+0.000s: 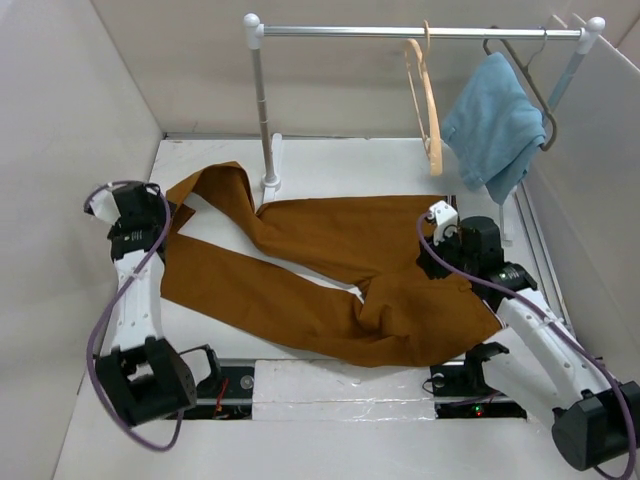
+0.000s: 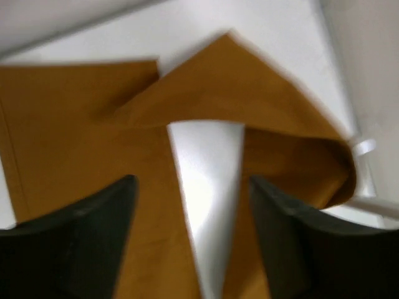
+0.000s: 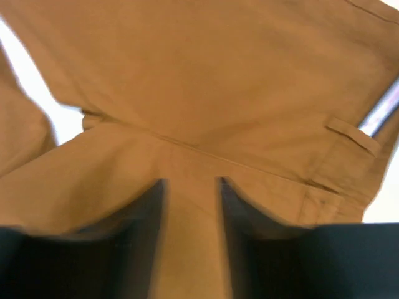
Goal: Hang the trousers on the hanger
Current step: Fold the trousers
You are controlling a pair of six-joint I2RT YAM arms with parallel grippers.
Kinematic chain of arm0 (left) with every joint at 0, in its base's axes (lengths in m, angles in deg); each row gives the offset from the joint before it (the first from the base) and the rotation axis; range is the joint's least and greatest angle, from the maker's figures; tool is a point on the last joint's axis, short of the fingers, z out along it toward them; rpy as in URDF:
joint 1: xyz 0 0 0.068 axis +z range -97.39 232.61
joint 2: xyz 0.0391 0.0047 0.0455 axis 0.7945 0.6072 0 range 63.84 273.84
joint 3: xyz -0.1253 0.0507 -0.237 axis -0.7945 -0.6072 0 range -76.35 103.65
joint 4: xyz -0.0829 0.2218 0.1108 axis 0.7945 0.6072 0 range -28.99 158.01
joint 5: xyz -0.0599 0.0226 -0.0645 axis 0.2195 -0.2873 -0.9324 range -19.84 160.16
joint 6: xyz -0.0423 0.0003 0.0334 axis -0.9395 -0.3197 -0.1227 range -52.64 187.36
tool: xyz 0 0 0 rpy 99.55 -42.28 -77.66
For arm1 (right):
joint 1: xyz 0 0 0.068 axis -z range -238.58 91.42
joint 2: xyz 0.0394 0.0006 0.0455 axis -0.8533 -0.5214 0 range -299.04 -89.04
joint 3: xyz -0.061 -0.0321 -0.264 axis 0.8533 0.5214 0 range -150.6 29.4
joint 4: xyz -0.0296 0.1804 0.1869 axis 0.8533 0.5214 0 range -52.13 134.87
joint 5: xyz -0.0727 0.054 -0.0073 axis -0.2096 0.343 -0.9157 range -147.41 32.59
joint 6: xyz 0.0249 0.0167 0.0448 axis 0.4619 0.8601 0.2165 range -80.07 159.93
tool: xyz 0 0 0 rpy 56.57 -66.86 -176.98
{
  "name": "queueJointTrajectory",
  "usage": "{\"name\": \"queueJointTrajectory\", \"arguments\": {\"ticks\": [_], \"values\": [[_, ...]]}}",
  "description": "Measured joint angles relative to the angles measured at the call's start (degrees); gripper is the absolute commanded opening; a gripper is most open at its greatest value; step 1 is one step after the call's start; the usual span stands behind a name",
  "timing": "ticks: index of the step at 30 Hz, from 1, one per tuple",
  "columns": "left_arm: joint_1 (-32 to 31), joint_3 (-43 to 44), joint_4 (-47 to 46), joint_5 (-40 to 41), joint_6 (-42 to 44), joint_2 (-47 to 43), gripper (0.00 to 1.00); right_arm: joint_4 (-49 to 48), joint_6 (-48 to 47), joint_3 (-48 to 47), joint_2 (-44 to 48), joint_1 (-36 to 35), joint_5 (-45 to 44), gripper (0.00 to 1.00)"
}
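Note:
The far folded edge of the upper trouser leg's end is beyond my open fingers, so my left gripper will go down and move outward onto that edge next.
The rust-brown trousers (image 1: pixel 320 250) lie spread flat on the white table, legs reaching left, waist at the right. The pale wooden hanger (image 1: pixel 428 110) hangs empty on the rail. My left gripper (image 1: pixel 160 215) is open above the leg ends; in the left wrist view (image 2: pixel 190 180) its fingers straddle a bare white wedge of table between the two legs (image 2: pixel 75 124). My right gripper (image 1: pixel 442 260) is low over the waist area; in the right wrist view (image 3: pixel 191 182) its fingers stand apart with brown cloth (image 3: pixel 218 81) showing between them, a belt loop (image 3: pixel 352 134) to the right.
The clothes rail (image 1: pixel 420 32) spans the back on two posts; the left post (image 1: pixel 265 110) stands on the table beside the upper leg. A light blue cloth (image 1: pixel 495 125) hangs on a dark grey hanger (image 1: pixel 525 70) at the right. Walls close in on both sides.

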Motion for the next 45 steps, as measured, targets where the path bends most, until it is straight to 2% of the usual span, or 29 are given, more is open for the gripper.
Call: {"name": "queueJointTrajectory", "arguments": {"ticks": [1, 2, 5, 9, 14, 20, 23, 24, 26, 27, 28, 29, 33, 36, 42, 45], "values": [[1.42, -2.16, -0.59, -2.47, -2.05, 0.72, 0.82, -0.04, -0.28, 0.00, -0.15, -1.05, 0.09, 0.61], [2.78, -4.28, -1.33, -4.85, -4.17, 2.47, 0.89, -0.11, -0.52, 0.04, -0.33, -1.92, 0.17, 0.64], [5.20, -10.40, -3.08, -10.40, -10.29, 5.57, 0.97, -0.13, -1.66, 0.02, -1.31, -4.37, 1.03, 0.71], [5.66, -15.61, -10.47, -14.73, -20.26, 5.20, 0.99, 0.00, -3.37, 0.04, -3.98, -6.88, 2.93, 0.73], [5.66, -20.70, -25.59, -17.31, -33.03, 5.25, 0.98, 0.46, -5.03, 0.22, -5.33, -9.73, 4.20, 0.73], [5.68, -21.92, -36.50, -16.46, -41.18, 10.05, 0.95, 1.44, -5.20, 0.85, -6.08, -11.61, 4.37, 0.74], [5.68, -20.57, -39.52, -16.33, -42.82, 15.89, 0.87, 1.97, -5.07, 0.85, -6.88, -11.74, 4.00, 0.76], [5.68, -19.82, -40.39, -16.33, -43.08, 17.97, 0.81, 2.40, -4.96, 0.85, -7.08, -11.74, 3.63, 0.78], [5.68, -16.90, -40.79, -16.63, -43.21, 22.49, 0.57, 2.91, -4.74, 0.85, -7.43, -11.74, 3.02, 0.80], [5.68, -15.04, -40.76, -16.79, -42.97, 24.33, 0.39, 3.02, -4.66, 0.85, -7.61, -11.72, 2.78, 0.81], [5.68, -13.11, -40.48, -16.96, -42.47, 25.73, 0.08, 3.10, -4.50, 0.85, -7.78, -11.72, 2.64, 0.80], [5.68, -11.19, -40.04, -16.96, -41.88, 26.58, 0.00, 3.26, -4.31, 0.85, -7.96, -11.69, 2.47, 0.81], [5.68, -2.97, -34.67, -16.15, -35.56, 26.53, 0.00, 3.76, -3.43, 0.85, -7.96, -11.67, 1.73, 0.80], [5.68, 0.31, -30.18, -14.51, -30.18, 22.88, 0.00, 3.78, -2.97, 0.85, -7.82, -11.65, 1.14, 0.80], [4.92, 0.61, -15.39, -10.27, -22.25, 3.15, 0.00, 6.36, -3.45, -0.28, -7.50, -9.77, -0.31, 0.80], [3.98, 4.74, -5.97, -8.92, -18.10, -4.59, 0.00, 8.74, -4.50, -2.43, -6.84, -6.60, -0.33, 0.80]]}}
